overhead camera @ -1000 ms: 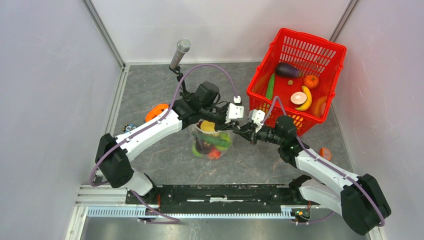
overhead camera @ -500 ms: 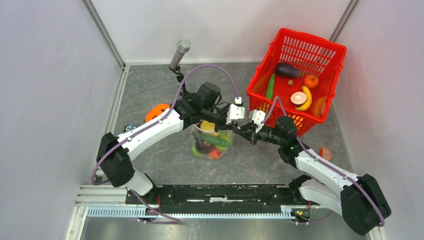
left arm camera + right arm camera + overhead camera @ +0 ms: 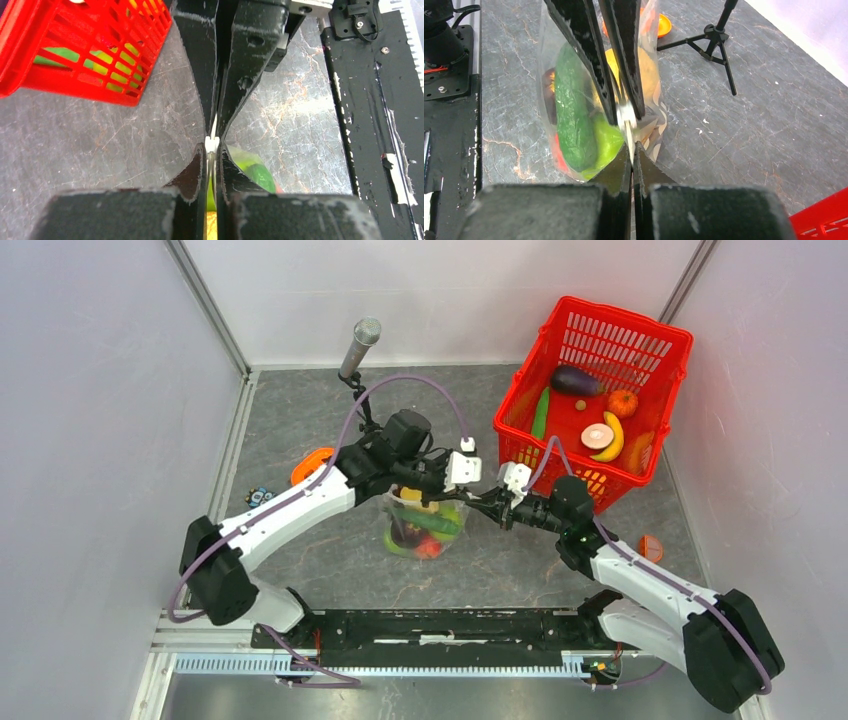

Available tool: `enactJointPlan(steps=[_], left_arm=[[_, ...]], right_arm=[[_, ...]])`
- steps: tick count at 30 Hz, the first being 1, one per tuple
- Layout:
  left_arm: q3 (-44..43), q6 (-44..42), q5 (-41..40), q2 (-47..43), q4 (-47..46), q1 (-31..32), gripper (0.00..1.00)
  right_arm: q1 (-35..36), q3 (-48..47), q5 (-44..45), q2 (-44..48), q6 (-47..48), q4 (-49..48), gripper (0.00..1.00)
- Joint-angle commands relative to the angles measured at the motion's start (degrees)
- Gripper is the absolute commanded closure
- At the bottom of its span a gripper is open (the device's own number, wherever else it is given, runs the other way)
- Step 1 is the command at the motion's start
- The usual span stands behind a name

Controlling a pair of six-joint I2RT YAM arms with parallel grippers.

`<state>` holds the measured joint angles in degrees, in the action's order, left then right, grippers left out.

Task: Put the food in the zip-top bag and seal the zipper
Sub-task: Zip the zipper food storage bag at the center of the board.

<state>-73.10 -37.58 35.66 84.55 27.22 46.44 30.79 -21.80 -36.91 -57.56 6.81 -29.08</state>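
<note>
The zipper extends toward the bag's side (image 3: 387, 505) by the orange toy blocks, so my left gripper needs to slide along the zipper that way next and release there.
The zip-top bag (image 3: 424, 526) stands upright on the floor mat, clear with white dots. The food is inside it: a long green vegetable (image 3: 571, 112), a yellow lemon (image 3: 646, 75), a light green fruit (image 3: 608, 142), red pieces (image 3: 556, 150) and a dark round fruit (image 3: 549, 82). My left gripper (image 3: 455, 492) and right gripper (image 3: 482, 504) meet tip to tip at the bag's top right corner. Both are shut on the zipper (image 3: 212, 144) strip. In the left wrist view my left gripper (image 3: 212, 152) faces the right one's fingers (image 3: 240, 90). In the right wrist view my right gripper (image 3: 631, 150) faces the left one's fingers (image 3: 584, 55).
A red mesh basket (image 3: 640, 335) at the back right holds an eggplant, a cucumber, an orange, a banana and a halved fruit. A microphone on a tripod (image 3: 360, 345) stands behind the bag. A group of orange toy blocks (image 3: 315, 462) lies left. A black rail (image 3: 440, 625) runs along the front.
My left arm has shifted slightly left and to the front, with its gripper still pinched on the bag's top. The right arm and the bag have barely moved.
</note>
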Motion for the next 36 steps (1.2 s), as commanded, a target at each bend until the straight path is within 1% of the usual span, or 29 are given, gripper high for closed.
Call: enactJointPlan(steps=[1,9,13,14,15,16,18,19,21,22,24,28,30,31,34,36], left_arm=[[3.08,-0.91,-4.48,-6.40,-0.33,-2.76,0.98],[9.59,0.78,-6.18,-12.81,-0.92,-6.30,0.98],[11.47,1.26,-5.74,-16.01,-2.12,-6.92,0.98],[11.42,1.35,-4.69,-16.52,-2.33,-6.97,0.98],[11.17,1.37,-3.33,-16.72,-2.35,-6.97,0.98],[10.86,1.36,-2.10,-16.78,-2.39,-6.97,0.98],[9.98,1.39,0.69,-16.53,-2.36,-6.85,0.98],[9.47,1.43,2.13,-16.20,-2.24,-6.88,0.98],[8.67,1.59,3.55,-15.55,-1.85,-6.80,0.98],[8.31,1.79,3.90,-15.27,-1.70,-6.80,0.98],[7.76,1.64,4.53,-14.76,-1.18,-6.71,0.98],[7.32,1.44,5.64,-14.17,-1.12,-6.47,0.98],[7.27,1.60,5.89,-13.94,-1.12,-6.31,0.98],[7.40,1.63,5.99,-13.97,-1.12,-6.27,0.98],[7.82,1.72,6.09,-14.00,-1.12,-6.18,0.98],[8.13,1.72,5.55,-14.45,-1.12,-6.18,0.98]], right_arm=[[-0.29,1.15,2.05,1.74,0.13,-1.01,1.00],[-0.28,1.59,2.98,3.55,0.13,-0.11,1.00],[-0.29,0.22,1.48,3.38,0.35,1.69,1.00],[-0.29,-0.98,0.46,2.89,0.68,3.31,0.96],[-0.29,-2.33,-0.36,2.26,0.98,5.04,0.86],[-0.25,-3.77,-0.80,1.75,1.12,5.91,0.80],[0.18,-6.02,-1.29,1.05,1.84,7.37,0.61],[0.51,-7.00,-1.35,0.83,2.25,7.86,0.49],[1.21,-8.86,-1.41,0.50,3.17,8.86,0.36],[1.52,-9.65,-1.58,0.31,3.56,9.35,0.32],[2.27,-11.60,-1.59,-0.37,4.87,11.05,0.26],[4.40,-16.04,-0.72,-4.53,8.89,17.11,0.25],[5.40,-16.74,0.13,-6.29,9.19,17.22,0.27],[5.86,-16.85,0.00,-6.91,9.10,16.68,0.33],[7.29,-17.14,-0.19,-8.14,8.51,15.35,0.53],[7.70,-16.58,-0.14,-7.90,7.66,13.66,0.71]])
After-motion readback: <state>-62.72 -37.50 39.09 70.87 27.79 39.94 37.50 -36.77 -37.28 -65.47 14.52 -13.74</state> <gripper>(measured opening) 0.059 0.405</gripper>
